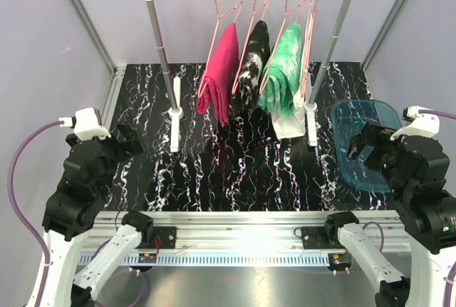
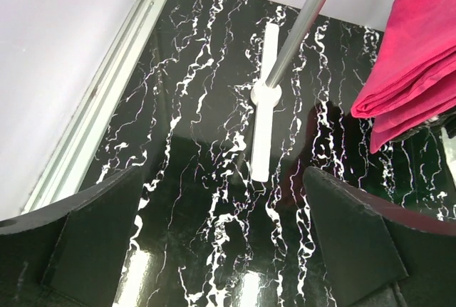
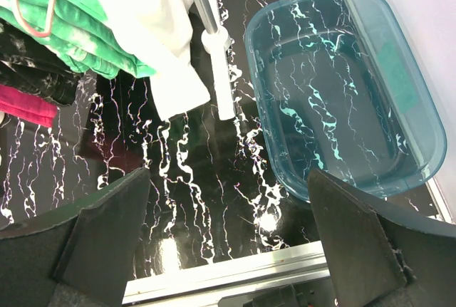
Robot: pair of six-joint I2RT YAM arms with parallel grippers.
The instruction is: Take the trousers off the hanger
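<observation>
My left gripper raises its open fingers outward to the near sloping wire (image 1: 209, 54) next, clear of cloth, since the magenta trousers' hanger is above and outward of it.
Three pairs of trousers hang folded over pink hangers (image 1: 226, 9) on the rail: magenta (image 1: 221, 72), black with white marbling (image 1: 253, 61), green-and-white tie-dye (image 1: 285, 68). My left gripper (image 1: 128, 139) hovers high at the table's left, open and empty, well short of the rack. In the left wrist view my left gripper (image 2: 222, 179) has its fingers wide apart, with the magenta trousers (image 2: 413, 58) at upper right. My right gripper (image 1: 363, 147) is open and empty beside the tub. The right wrist view shows my right gripper (image 3: 228, 175) and the green trousers (image 3: 71, 22) at upper left.
A clear blue tub (image 1: 356, 118) sits at the right of the table; its rim (image 3: 260, 100) lies just ahead of my right fingers. The rack's posts stand on white feet (image 2: 263, 107) (image 3: 217, 58). One more pink hanger (image 1: 310, 36) at the rail's right end holds a white garment.
</observation>
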